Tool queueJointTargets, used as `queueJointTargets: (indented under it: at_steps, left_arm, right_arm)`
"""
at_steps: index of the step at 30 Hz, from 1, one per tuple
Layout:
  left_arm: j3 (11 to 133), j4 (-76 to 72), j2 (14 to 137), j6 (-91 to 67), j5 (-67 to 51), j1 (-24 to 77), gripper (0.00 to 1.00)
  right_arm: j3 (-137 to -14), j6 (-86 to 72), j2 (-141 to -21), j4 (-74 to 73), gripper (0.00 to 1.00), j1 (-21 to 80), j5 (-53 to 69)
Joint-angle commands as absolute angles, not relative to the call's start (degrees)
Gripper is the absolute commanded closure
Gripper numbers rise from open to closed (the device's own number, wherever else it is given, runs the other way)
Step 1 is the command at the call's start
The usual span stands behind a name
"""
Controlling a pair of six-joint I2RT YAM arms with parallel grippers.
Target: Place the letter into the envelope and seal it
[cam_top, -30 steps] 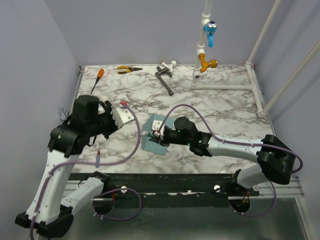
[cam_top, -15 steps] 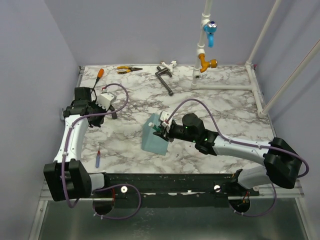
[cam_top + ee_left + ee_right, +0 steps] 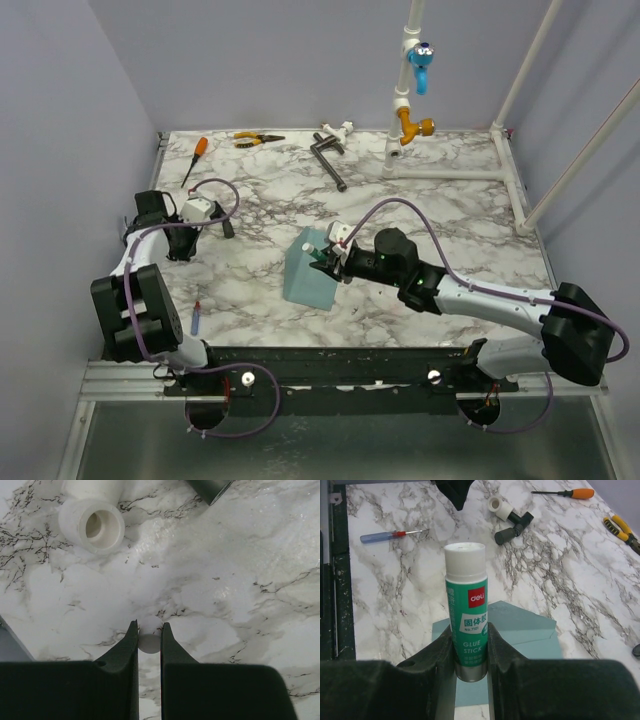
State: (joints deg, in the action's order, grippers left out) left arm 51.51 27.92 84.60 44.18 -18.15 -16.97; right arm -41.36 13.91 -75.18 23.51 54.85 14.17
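My left gripper lowers the small white round piece point(image 3: 149, 643) next and releases it on the tabletop, since bare marble lies below my gripper beside the white pipe fitting.
The teal-blue envelope point(image 3: 303, 283) lies flat on the marble table, flap open; in the right wrist view the envelope point(image 3: 527, 630) spreads under the jaws. My right gripper point(image 3: 327, 258) point(image 3: 468, 630) is shut on a green glue stick point(image 3: 466, 605) with its cap off, held just above the envelope's far edge. My left gripper point(image 3: 183, 246) point(image 3: 149, 630) is drawn back at the left edge, pointing down at bare marble, its narrow jaws pinching a small white round piece point(image 3: 149, 643). The letter is out of view.
A white pipe fitting point(image 3: 92, 525) with a dark stub point(image 3: 227, 226) lies by the left gripper. A small blue-and-red screwdriver point(image 3: 197, 318) sits near the front left edge. At the back are an orange screwdriver point(image 3: 195, 155), pliers point(image 3: 255, 139), a dark crank point(image 3: 328, 160) and a white pipe frame point(image 3: 405, 110).
The left arm has swung away from the envelope, back to the left edge, and folded down. The right gripper kept the glue stick and drew slightly right, uncovering more envelope.
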Motion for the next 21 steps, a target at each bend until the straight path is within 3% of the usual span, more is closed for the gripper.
queueJointTargets:
  at_steps: [1,13,14,19,21]
  left_arm:
    - [50.9,22.7,87.6,47.9,-23.7,-19.8,1.0]
    - [44.4,14.4,89.9,54.3,-18.5,-19.8,0.99]
    - [44.1,14.4,89.8,54.5,-18.6,-19.8,0.96]
    - [44.3,15.6,88.6,53.6,-20.1,-20.1,0.55]
    - [45.2,17.1,88.6,53.3,-20.5,-20.4,0.5]
  right_arm:
    - [-40.3,14.2,-73.4,24.8,0.99,55.1,13.3]
    - [-40.3,14.9,-73.7,24.4,0.99,55.1,12.7]
    - [-40.6,15.1,-73.8,24.1,0.99,55.1,12.9]
    - [-41.8,15.2,-74.3,23.5,0.99,55.1,13.5]
    - [-42.1,15.2,-74.4,23.1,1.0,55.1,13.7]
